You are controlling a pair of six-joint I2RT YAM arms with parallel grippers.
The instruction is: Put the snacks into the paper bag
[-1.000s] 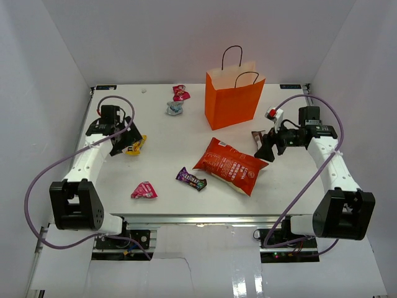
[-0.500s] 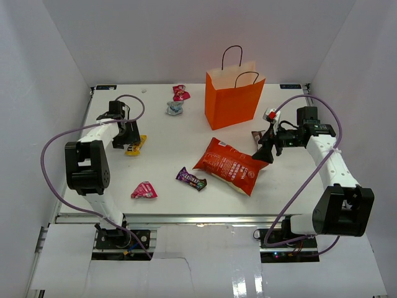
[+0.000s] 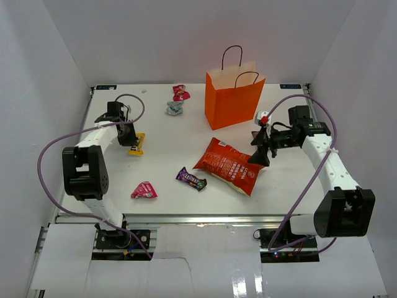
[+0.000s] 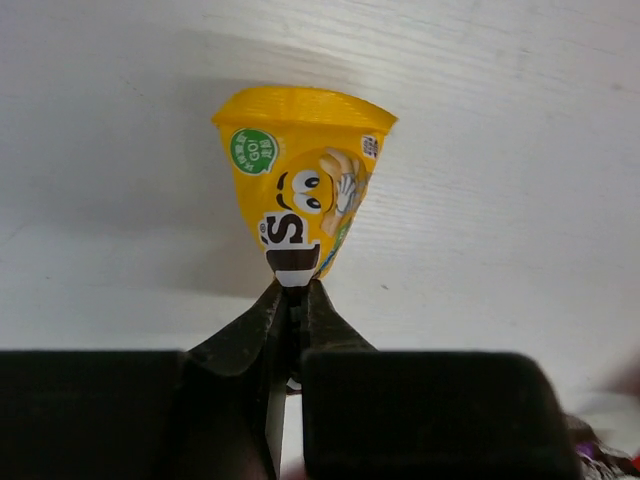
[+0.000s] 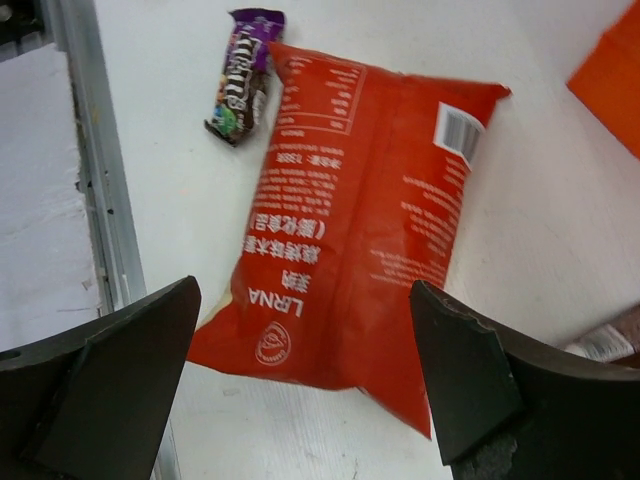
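Next, the right gripper goes left in the top view and closes on the yellow candy packet [image 3: 138,144], since the paper bag [image 3: 234,102] stands far from my left gripper.
My left gripper [image 4: 293,287] is shut on the middle of a yellow candy packet [image 4: 302,180], which stands at the table's left side [image 3: 137,145]. In the middle of the table lies the red-orange chip bag [image 3: 231,165]. My right gripper [image 5: 302,290] hangs open over the chip bag's right end [image 5: 360,200], one finger on either side, and holds nothing. The orange paper bag [image 3: 234,102] stands upright behind it with its top open. A purple candy bar [image 3: 191,179] lies just left of the chip bag.
A pink candy [image 3: 144,190] lies near the front left. Another pink candy [image 3: 180,93] and a silver-blue one [image 3: 175,108] sit at the back, left of the paper bag. A metal rail [image 5: 95,160] runs along the table's near edge.
My left gripper has closed on the yellow packet, which now stands narrower and more on edge. My right gripper has moved left and now hangs over the chip bag's end.
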